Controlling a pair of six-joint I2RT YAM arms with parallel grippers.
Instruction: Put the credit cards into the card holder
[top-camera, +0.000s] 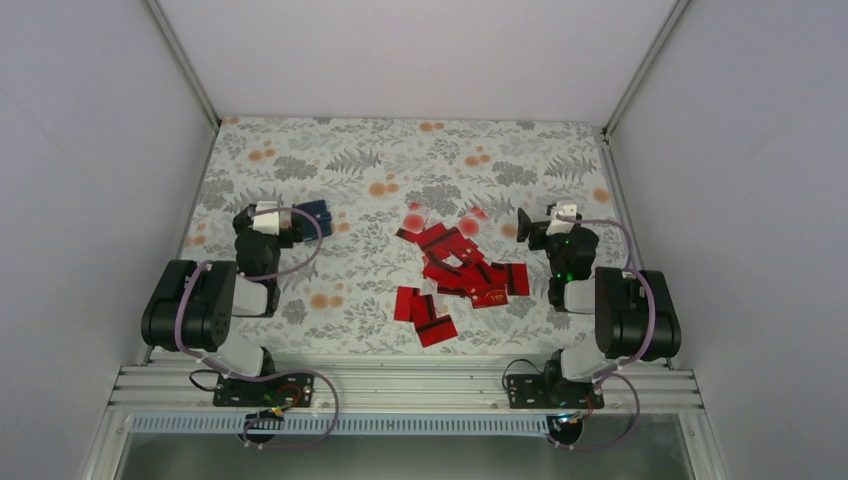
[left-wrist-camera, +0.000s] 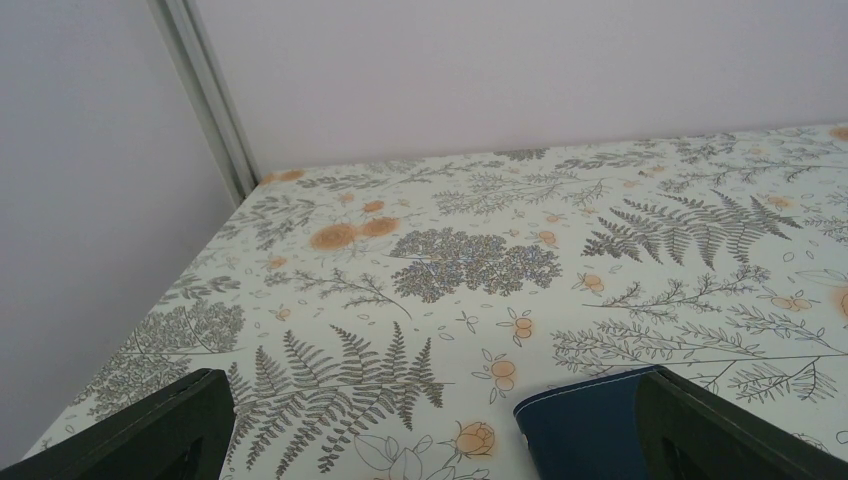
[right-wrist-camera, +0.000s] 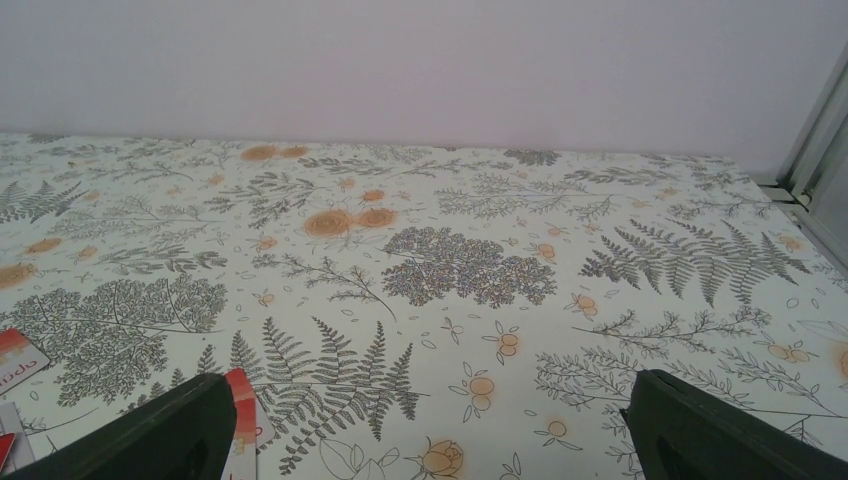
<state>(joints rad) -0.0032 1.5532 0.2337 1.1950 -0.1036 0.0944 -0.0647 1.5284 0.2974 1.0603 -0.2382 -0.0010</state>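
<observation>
I need to lower my left gripper and turn it toward the navy card holder (top-camera: 314, 217) (left-wrist-camera: 590, 425), since its wide-open fingers are empty and point outward past the card holder.
Several red credit cards (top-camera: 458, 272) lie scattered in a loose heap at the table's middle. The navy card holder (top-camera: 314, 217) lies flat at the left, just beyond my left gripper (top-camera: 283, 226). In the left wrist view the holder's corner (left-wrist-camera: 590, 432) lies on the cloth against the right finger (left-wrist-camera: 720, 435), and the jaws stand wide open with nothing between them. My right gripper (top-camera: 536, 227) is open and empty, right of the heap. In the right wrist view a card's edge (right-wrist-camera: 243, 425) shows beside the left finger (right-wrist-camera: 160, 440), and another card (right-wrist-camera: 18, 356) lies at the far left.
The floral tablecloth (top-camera: 400, 160) covers the table. White walls with metal corner posts (top-camera: 180, 60) close it in at left, back and right. An aluminium rail (top-camera: 400, 385) carries both arm bases at the near edge.
</observation>
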